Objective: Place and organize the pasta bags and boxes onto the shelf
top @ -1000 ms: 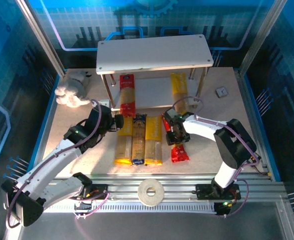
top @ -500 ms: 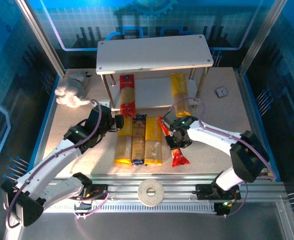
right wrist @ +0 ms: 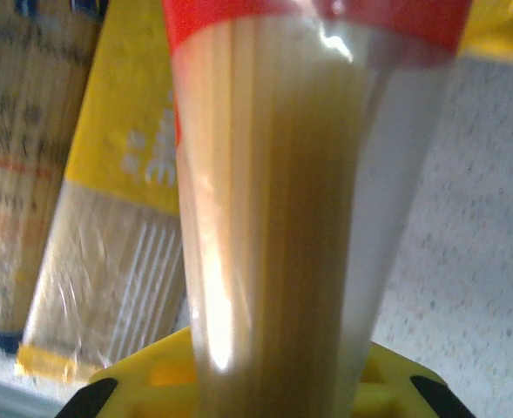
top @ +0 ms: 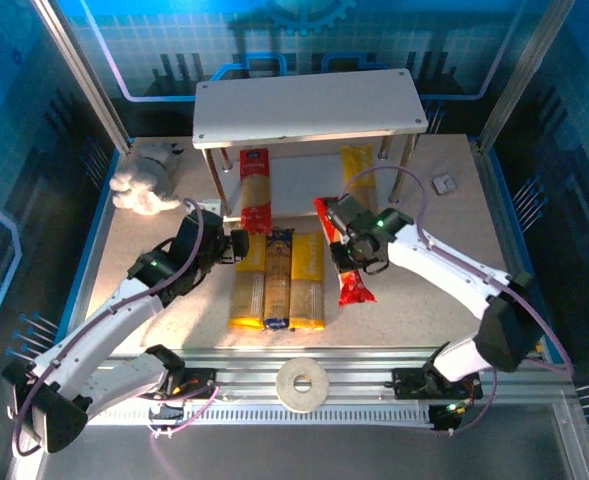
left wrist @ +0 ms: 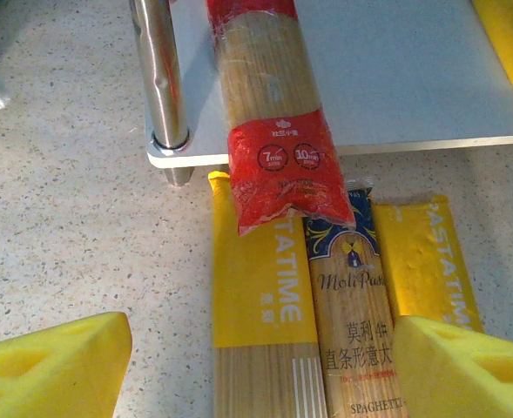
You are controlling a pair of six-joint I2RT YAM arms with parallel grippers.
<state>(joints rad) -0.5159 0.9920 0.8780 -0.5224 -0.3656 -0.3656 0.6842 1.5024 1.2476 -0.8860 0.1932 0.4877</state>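
The lower board has a bare strip [top: 323, 180] beside its yellow pack, so my right gripper needs to move outward, lower the red pack there and let go of it.
My right gripper [top: 359, 247] is shut on a red pasta pack [top: 342, 262] and holds it tilted above the table, in front of the shelf [top: 304, 105]. In the right wrist view that pack [right wrist: 273, 218] runs up from between my yellow fingers [right wrist: 134, 387]. On the lower board [top: 304, 190] lie a red pack [top: 255, 185] and a yellow pack [top: 357, 172]. Side by side on the table lie a yellow pack [top: 248, 290], a blue-ended pack [top: 278, 285] and another yellow pack [top: 307, 285]. My left gripper [top: 236, 245] stands open over their far ends, its fingers [left wrist: 51, 366] apart.
A white crumpled cloth-like lump [top: 144, 185] lies at the back left. A small grey object [top: 444, 184] sits at the back right. A flat beige ring [top: 303, 385] rests on the front rails. Thin metal legs [left wrist: 160, 78] flank the lower board.
My right gripper has shut on the red pack and raised it off the table, carrying it back and left toward the shelf. The left arm has stayed still.
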